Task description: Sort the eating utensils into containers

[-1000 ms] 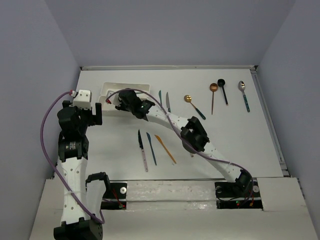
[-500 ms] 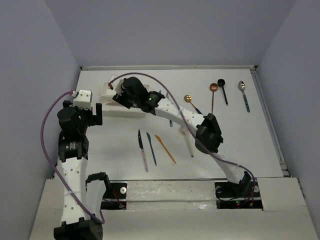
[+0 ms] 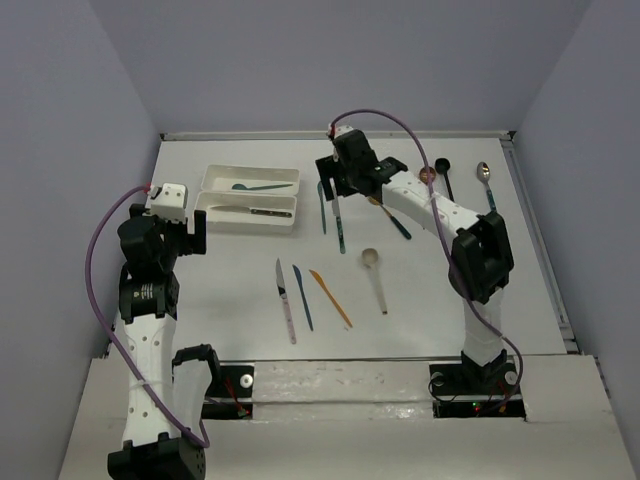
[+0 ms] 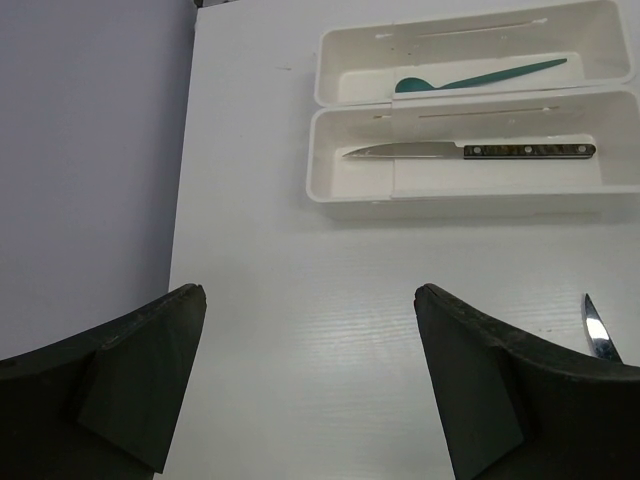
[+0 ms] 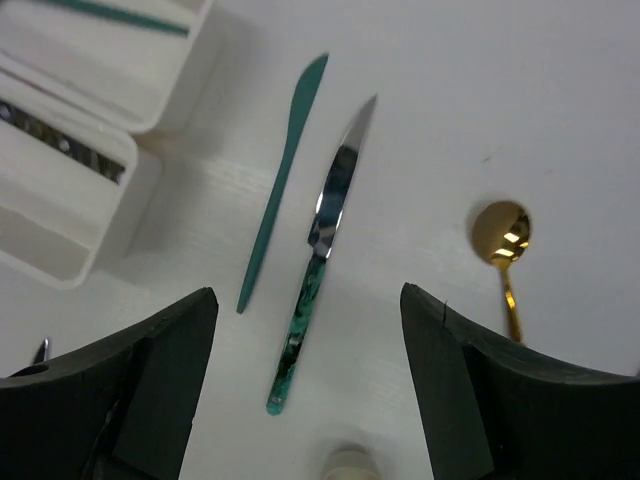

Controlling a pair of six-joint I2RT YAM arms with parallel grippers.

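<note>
The steel knife's teal handle (image 3: pixel 340 234) (image 5: pixel 299 326) lies back from the blade under the robot's right gripper, so the gripper will move back and down to straddle that handle.
The two joined white trays (image 3: pixel 215 222) lie at the far left. The far tray holds a teal spoon (image 3: pixel 262 186) (image 4: pixel 480 77). The near tray holds a dark-handled knife (image 3: pixel 258 211) (image 4: pixel 470 151). My right gripper (image 3: pixel 333 192) (image 5: pixel 308 300) is open and empty. It hovers over a teal-handled steel knife (image 5: pixel 310 270) (image 3: pixel 340 228), with a teal plastic knife (image 5: pixel 283 180) (image 3: pixel 321 210) just left of it. My left gripper (image 3: pixel 192 228) (image 4: pixel 310 295) is open and empty above bare table near the trays.
A gold spoon (image 3: pixel 386 210) (image 5: pixel 503 235), a copper spoon (image 3: pixel 427 178), a black spoon (image 3: pixel 444 175) and a silver spoon (image 3: pixel 487 188) lie at the far right. A beige spoon (image 3: pixel 375 275) lies mid-table. A pale-handled knife (image 3: pixel 286 300), a dark blue knife (image 3: pixel 302 297) and an orange knife (image 3: pixel 330 298) lie nearer.
My right arm has swung right, from over the trays to above the two teal knives. The trays are now uncovered, with a dark-handled knife in the near one. The left arm has not moved.
</note>
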